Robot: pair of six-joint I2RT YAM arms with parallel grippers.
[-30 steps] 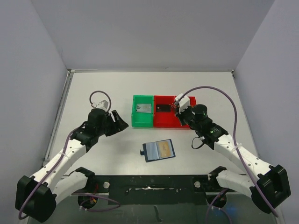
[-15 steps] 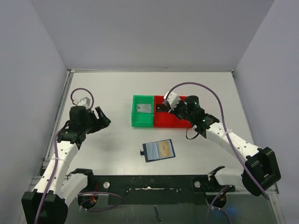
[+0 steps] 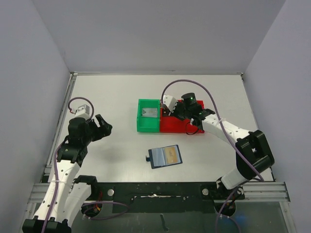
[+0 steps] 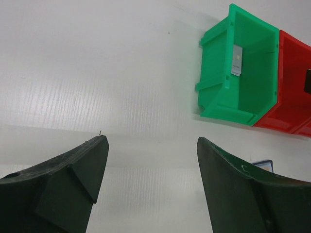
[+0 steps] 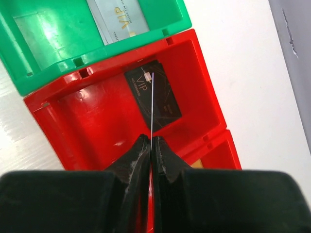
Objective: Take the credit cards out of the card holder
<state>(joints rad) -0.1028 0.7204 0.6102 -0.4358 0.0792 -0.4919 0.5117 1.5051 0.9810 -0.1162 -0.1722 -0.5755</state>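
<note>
The thin card needs to go down into the red tray next. My right gripper needs to lower it there, moving toward the green tray, over the black card [image 3: 166, 112] [image 5: 153, 94].
The card holder [image 3: 165, 157] lies open on the table, a gold-orange card [image 3: 170, 155] showing in its pocket. My right gripper [image 5: 151, 138] hovers over the red tray [image 5: 87, 126], shut on a thin card [image 5: 151, 107] seen edge-on; its colour cannot be told. Under it a black card [image 5: 165, 102] lies flat in the red tray. A silver card [image 5: 121, 17] rests in the green tray [image 5: 58, 43]. My left gripper [image 4: 151, 140] is open and empty over bare table at the left, well away from the green tray [image 4: 216, 77].
The green tray [image 3: 148, 127] and red tray [image 3: 181, 127] stand side by side behind the card holder. Grey walls close in the table on the left, back and right. Both arm bases sit at the near edge.
My left arm has drawn back to the left and its jaws have stayed open. My right gripper has moved left along the red tray with the card in it.
</note>
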